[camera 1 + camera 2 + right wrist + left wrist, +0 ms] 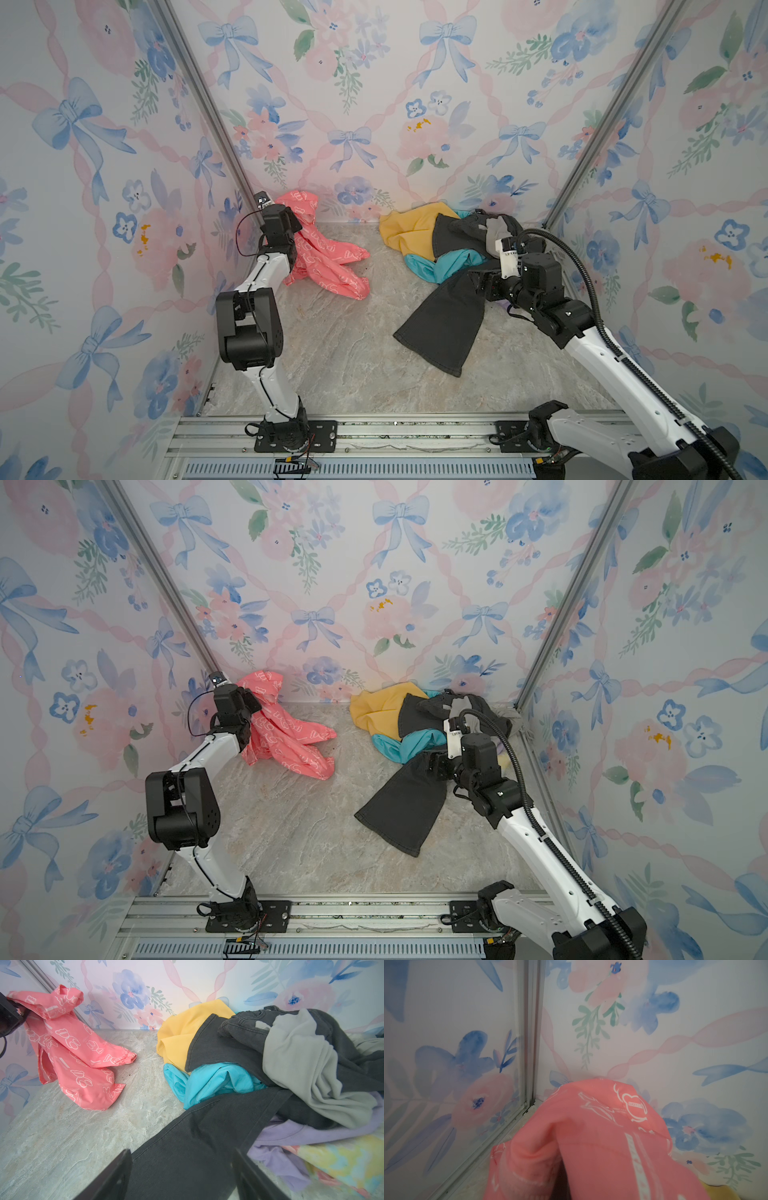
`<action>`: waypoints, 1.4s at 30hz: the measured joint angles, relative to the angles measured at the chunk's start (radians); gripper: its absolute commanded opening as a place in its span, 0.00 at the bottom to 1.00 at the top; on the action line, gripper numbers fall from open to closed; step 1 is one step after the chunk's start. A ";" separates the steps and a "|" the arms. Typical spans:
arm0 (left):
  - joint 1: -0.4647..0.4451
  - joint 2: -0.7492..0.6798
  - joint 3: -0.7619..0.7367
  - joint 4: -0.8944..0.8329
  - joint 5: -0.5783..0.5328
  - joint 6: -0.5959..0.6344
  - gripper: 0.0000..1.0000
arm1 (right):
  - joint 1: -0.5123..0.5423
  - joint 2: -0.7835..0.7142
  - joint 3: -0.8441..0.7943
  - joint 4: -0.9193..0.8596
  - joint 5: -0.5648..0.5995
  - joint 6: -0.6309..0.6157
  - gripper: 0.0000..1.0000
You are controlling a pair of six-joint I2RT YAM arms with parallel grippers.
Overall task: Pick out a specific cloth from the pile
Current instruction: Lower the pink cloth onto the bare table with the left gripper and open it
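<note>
The left gripper lowers next toward the tabletop (pixel 301 257) beside the corner post and releases the cloth's upper part, since the coral-pink cloth hangs clear of the pile.
The cloth (pixel 328 257) (pixel 286 737) is coral-pink with white outline bears and hangs near the back left corner, apart from the pile. Its top is lifted and its sleeves trail on the table (pixel 72 1049). My left gripper (pixel 297 222) (pixel 253 702) is shut on the cloth's upper part. In the left wrist view the cloth (pixel 591 1142) hides the fingers. The pile (pixel 449 245) (pixel 415 725) lies at the back right. My right gripper (pixel 182 1167) (pixel 478 282) stands open just over the dark grey trouser leg (pixel 187 1147), holding nothing.
The pile holds a mustard piece (pixel 187 1028), a teal one (pixel 207 1082), a light grey one (pixel 301 1064), lavender (pixel 291 1136) and pastel tie-dye cloth (pixel 342 1157). Flowered walls with aluminium corner posts (pixel 216 124) close three sides. A metal rail (pixel 395 432) runs along the front.
</note>
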 measured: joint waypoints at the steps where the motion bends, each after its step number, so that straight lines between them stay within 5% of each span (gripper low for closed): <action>1: 0.000 0.018 0.001 -0.007 -0.013 0.006 0.00 | 0.000 0.000 -0.003 0.000 0.000 -0.001 0.79; 25: 0.016 0.311 0.235 -0.324 -0.093 0.124 0.00 | -0.017 0.051 -0.072 0.083 -0.026 -0.007 0.80; 30: 0.023 0.344 0.250 -0.347 -0.088 0.129 0.44 | -0.037 0.055 -0.086 0.090 -0.046 -0.007 0.81; 34: 0.022 0.344 0.261 -0.362 -0.072 0.126 0.95 | -0.056 0.049 -0.088 0.094 -0.055 -0.007 0.88; 37: 0.023 0.340 0.267 -0.365 -0.059 0.120 0.98 | -0.066 0.026 -0.091 0.094 -0.057 -0.015 0.98; 42: 0.023 0.281 0.237 -0.353 -0.018 0.120 0.98 | -0.087 -0.018 -0.095 0.098 -0.037 -0.026 0.97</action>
